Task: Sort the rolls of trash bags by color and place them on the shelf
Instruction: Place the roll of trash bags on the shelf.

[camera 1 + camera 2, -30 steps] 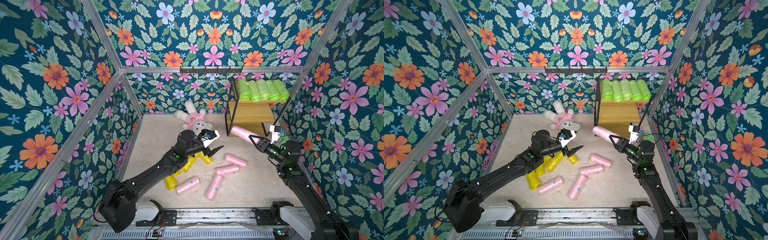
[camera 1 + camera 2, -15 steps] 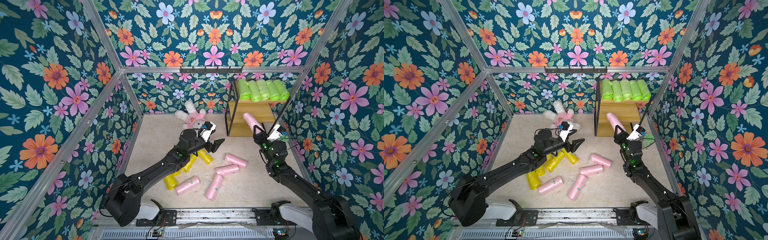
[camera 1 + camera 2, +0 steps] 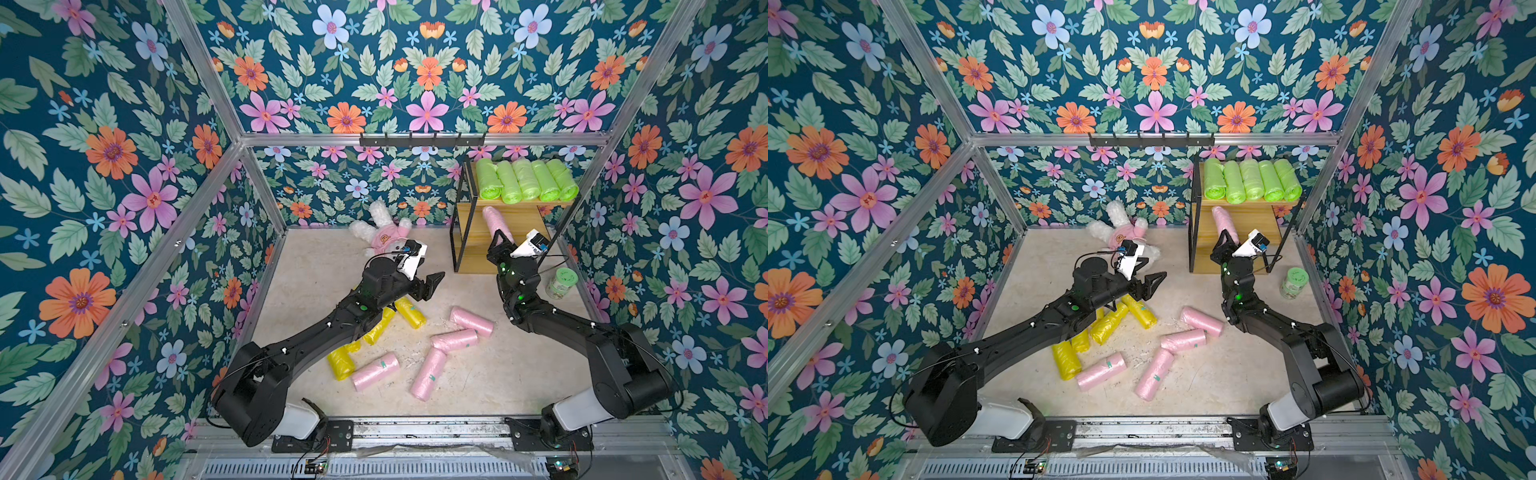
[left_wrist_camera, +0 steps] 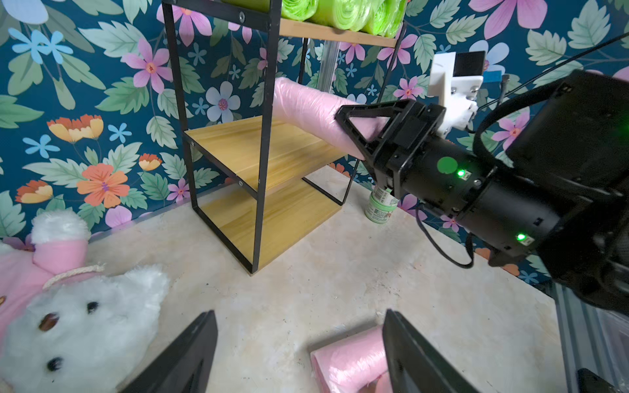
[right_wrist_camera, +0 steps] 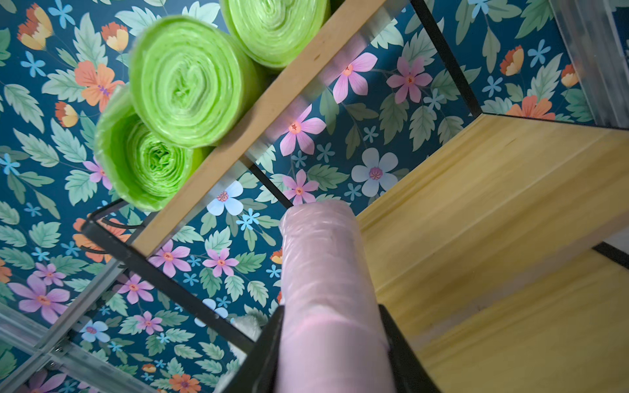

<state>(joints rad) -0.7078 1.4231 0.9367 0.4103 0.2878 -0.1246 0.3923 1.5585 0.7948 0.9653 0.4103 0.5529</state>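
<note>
I should move my right gripper down and toward the shelf post nearest the bunny to let go of the pink roll on the shelf's middle board, which is bare below it.
The shelf [image 3: 524, 219] stands at the back right, with several lime green rolls [image 3: 525, 180] side by side on its top board. My right gripper [image 3: 500, 240] is shut on one end of a pale pink roll [image 3: 493, 219], which points out over the middle board [image 5: 493, 190]. The right wrist view shows that roll [image 5: 323, 272] clamped between both jaws. My left gripper [image 3: 430, 284] hangs open and empty above the floor. Several pink rolls [image 3: 455, 338] and yellow rolls [image 3: 409, 311] lie loose below; my left arm covers part of the yellow ones. One pink roll [image 4: 350, 360] lies just beyond the left jaws.
A white plush bunny in pink [image 3: 384, 235] lies at the back of the floor, close to my left wrist. A small pale-green jar [image 3: 561, 282] stands by the right wall, beside the shelf's foot. A black hook rail [image 3: 422, 139] runs along the back wall. Floral walls enclose the space.
My right arm swung the pink roll from level over the floor up to the shelf's middle board. My left gripper shifted a little toward the back and stayed open.
</note>
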